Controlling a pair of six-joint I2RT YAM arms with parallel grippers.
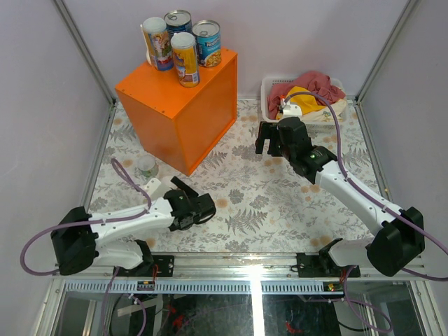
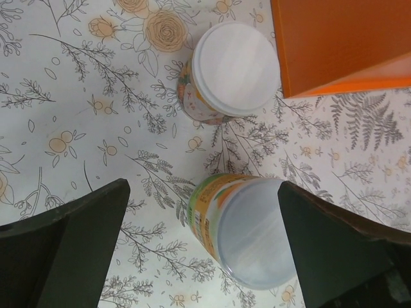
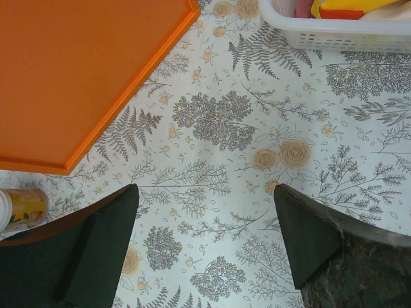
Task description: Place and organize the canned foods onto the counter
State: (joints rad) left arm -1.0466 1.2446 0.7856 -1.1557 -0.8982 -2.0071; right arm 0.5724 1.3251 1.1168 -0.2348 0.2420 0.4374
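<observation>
The lid of the white-topped can [image 2: 236, 69] should be between the fingers of my left gripper next, so the gripper will reach outward and down. The can stands beyond the fingers, outward and below.
Several cans stand on top of the orange counter [image 1: 178, 105], among them a blue-labelled one [image 1: 207, 42] and a tall yellow one [image 1: 185, 59]. A short white-topped can [image 1: 147, 166] [image 2: 236, 69] stands on the table by the counter's near left corner [image 2: 340, 45]. My left gripper [image 1: 183, 199] [image 2: 202, 189] is open over a second short can with a clear lid [image 2: 247, 231]. That can stands upright between the jaws, close to the right one and well apart from the left one. My right gripper [image 1: 269, 149] [image 3: 205, 192] hangs open above bare tablecloth, right of the counter [image 3: 77, 77].
A white basket [image 1: 269, 87] [image 3: 340, 35] of red and yellow cloths sits at the back right. The enclosure's walls and metal frame bound the table. The short can by the counter shows at the left edge [image 3: 22, 208] of the right wrist view.
</observation>
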